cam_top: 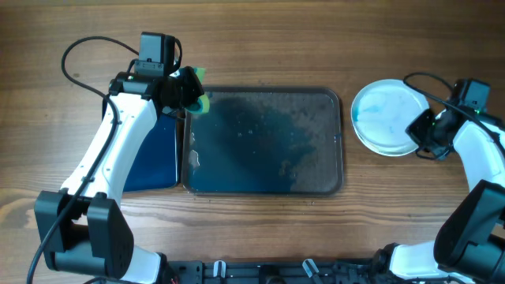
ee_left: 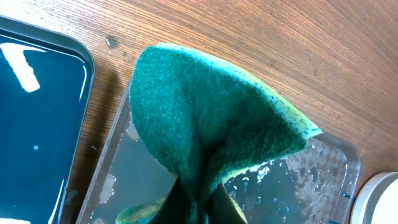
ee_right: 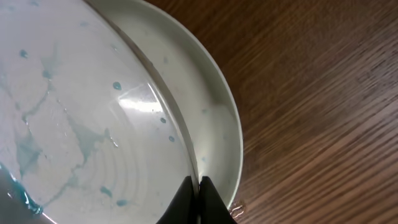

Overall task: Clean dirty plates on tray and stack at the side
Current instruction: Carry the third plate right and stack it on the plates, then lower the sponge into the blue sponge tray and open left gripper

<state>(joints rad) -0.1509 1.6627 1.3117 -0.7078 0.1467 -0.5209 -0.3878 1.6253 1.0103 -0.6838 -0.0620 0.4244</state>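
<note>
I need to carry the sponge (ee_left: 205, 118) over to the left of my left gripper in the overhead view, because the smaller dark blue tray (ee_left: 32, 137) lies there below. Then I need to lower the sponge inside the tray and release it.
The plates (cam_top: 387, 114) lie stacked on the table, right of the tray (cam_top: 340, 142). The top plate (ee_right: 74, 112) carries pale blue smears and droplets. It sits slightly offset on a lower plate (ee_right: 217, 118). My right gripper (ee_right: 198, 194) is shut on the top plate's rim at the stack's right edge (cam_top: 422, 130). My left gripper (ee_left: 198, 208) is shut on a folded green sponge (ee_left: 205, 118) and holds it over the tray's far left corner (cam_top: 196, 93). The tray holds no plates, only water drops and residue (ee_left: 298, 180).
A smaller, narrower dark blue tray (cam_top: 154, 158) lies against the big tray's left side, partly under my left arm; it also shows in the left wrist view (ee_left: 37, 124). A cable loops over the table at the far left (cam_top: 75, 59).
</note>
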